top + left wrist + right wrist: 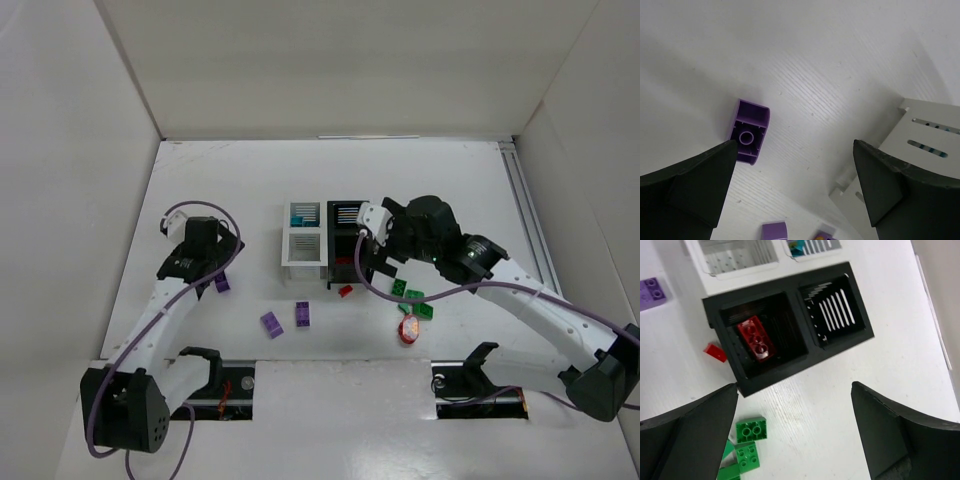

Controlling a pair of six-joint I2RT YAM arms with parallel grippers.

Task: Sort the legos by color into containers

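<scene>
I should next lower my left gripper and move it back to close it around the sides of the purple brick [221,283] [749,131], which is on the tabletop outside the white bins.
The containers are two white bins [303,250] and two black bins [347,214] in a 2x2 cluster. In the right wrist view a red brick [756,338] lies in one black bin [790,367], and a teal piece [797,247] shows in a white bin. A small red piece [715,352] and green bricks [751,430] lie on the table beside it. My right gripper [792,387] [383,262] is open and empty, just right of the black bins. My left gripper [795,147] [221,268] is open and empty above a purple brick [747,131], left of the bins.
Two more purple bricks [271,324] [302,313] lie in front of the white bins. A red-yellow round piece [409,330] lies near the green bricks [413,298]. White walls enclose the table; a rail [525,215] runs along the right side.
</scene>
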